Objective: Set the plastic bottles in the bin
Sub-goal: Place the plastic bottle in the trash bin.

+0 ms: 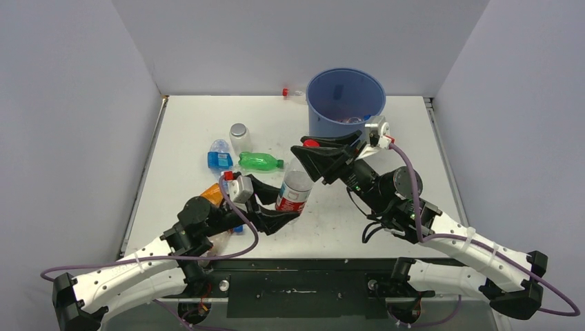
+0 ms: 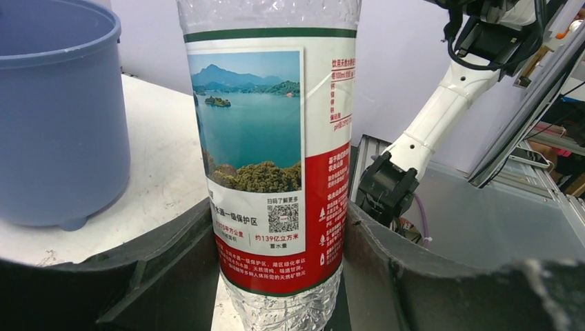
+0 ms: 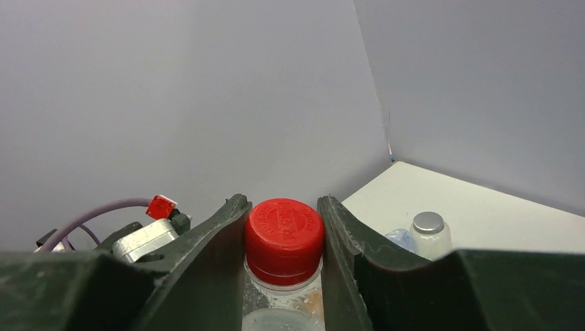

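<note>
The robot should next swing the bottle in its right gripper outward over the bin's opening [image 1: 344, 98] and let go, because the bin's opening is outward of that gripper, right in the top view.
A clear plastic bottle with a red-and-white label [image 1: 294, 192] [image 2: 276, 172] is in the air above the table's middle, held at both ends. My left gripper [image 1: 292, 208] [image 2: 279, 234] is shut on its lower body, one jaw on each side of the label. My right gripper [image 1: 311, 146] [image 3: 284, 210] is shut on its red cap [image 3: 284, 231]. The blue bin [image 1: 345, 102] [image 2: 55, 124] stands just behind, with bottles inside. On the table to the left lie a green bottle [image 1: 260, 161], a blue bottle [image 1: 219, 158], a silver-capped clear bottle [image 1: 239, 135] [image 3: 429, 233] and an orange bottle [image 1: 212, 194].
A small red-capped bottle [image 1: 292, 92] lies against the back wall, left of the bin. Grey walls close the table on three sides. The right arm [image 2: 441, 117] reaches across in front of the bin, and the left arm lies over the orange bottle.
</note>
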Available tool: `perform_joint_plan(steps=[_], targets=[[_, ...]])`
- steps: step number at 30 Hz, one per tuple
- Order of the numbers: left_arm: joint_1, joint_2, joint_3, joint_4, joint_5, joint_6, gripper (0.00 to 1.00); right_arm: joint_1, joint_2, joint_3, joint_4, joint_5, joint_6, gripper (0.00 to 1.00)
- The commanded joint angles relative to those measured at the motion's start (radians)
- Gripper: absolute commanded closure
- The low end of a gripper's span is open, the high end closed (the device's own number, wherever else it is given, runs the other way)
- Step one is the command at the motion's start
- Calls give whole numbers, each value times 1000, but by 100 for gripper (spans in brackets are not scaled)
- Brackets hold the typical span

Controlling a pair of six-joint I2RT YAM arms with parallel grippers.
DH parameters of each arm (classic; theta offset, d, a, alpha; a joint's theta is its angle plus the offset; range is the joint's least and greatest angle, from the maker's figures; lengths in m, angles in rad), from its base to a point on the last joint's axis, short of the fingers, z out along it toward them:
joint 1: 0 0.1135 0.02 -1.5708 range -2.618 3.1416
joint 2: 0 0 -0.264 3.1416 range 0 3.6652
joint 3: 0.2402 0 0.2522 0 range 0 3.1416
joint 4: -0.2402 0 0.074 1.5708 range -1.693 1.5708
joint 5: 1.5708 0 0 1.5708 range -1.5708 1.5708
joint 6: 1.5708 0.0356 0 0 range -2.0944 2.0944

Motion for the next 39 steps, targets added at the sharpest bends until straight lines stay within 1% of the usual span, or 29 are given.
perform_joint_plan(steps=[1,2,3,4,5,6,7,8,10,11,13,15,16,18,19,20,22,24,26,29,31,35,39], targets=[[-16,-16,15,39,21,28,90,-5,2,33,-7,21,-17,88],[-18,-17,18,29,8,28,72,-4,1,43,-23,29,-18,94],[-20,-19,21,20,-7,30,45,-4,0,55,-41,35,-21,94],[-23,-22,23,13,-27,30,21,-4,1,70,-63,42,-30,95],[-26,-28,25,3,-55,32,1,-4,1,88,-86,53,-42,95],[-30,-37,27,-7,-97,40,4,-5,0,106,-113,68,-56,95],[-35,-52,28,-24,-159,56,4,-4,-3,131,-140,96,-80,95],[-41,-72,28,-49,-268,79,4,-5,-1,160,-166,128,-98,95],[-47,-117,43,-93,-421,152,4,-4,3,223,-205,231,-150,95],[-47,-126,68,-127,-485,188,4,-4,4,243,-192,299,-191,95],[-48,-126,134,-212,-594,259,4,-5,14,263,-120,453,-286,95],[-47,-123,176,-263,-710,328,4,-7,45,274,3,605,-431,95],[-48,-129,171,-256,-803,344,4,-11,61,269,97,657,-509,95],[-47,-164,111,-185,-1007,333,4,-32,98,247,300,719,-648,95],[-42,-188,79,-155,-1055,334,4,-57,117,247,377,717,-683,95],[-42,-215,60,-140,-1077,350,4,-96,141,263,414,696,-684,95],[-49,-262,48,-152,-1083,351,4,-214,212,323,383,644,-628,95],[-57,-294,21,-117,-1088,375,4,-314,284,384,350,610,-581,95],[-63,-305,18,-115,-1081,377,4,-421,349,433,311,570,-502,95],[-72,-292,35,-146,-1069,365,4,-558,424,440,357,511,-422,95],[-79,-280,40,-160,-1070,359,4,-616,474,455,372,490,-412,95],[-87,-251,46,-171,-1053,353,4,-695,545,474,310,428,-364,95],[-87,-229,57,-193,-1047,342,4,-714,554,396,312,397,-359,95]])
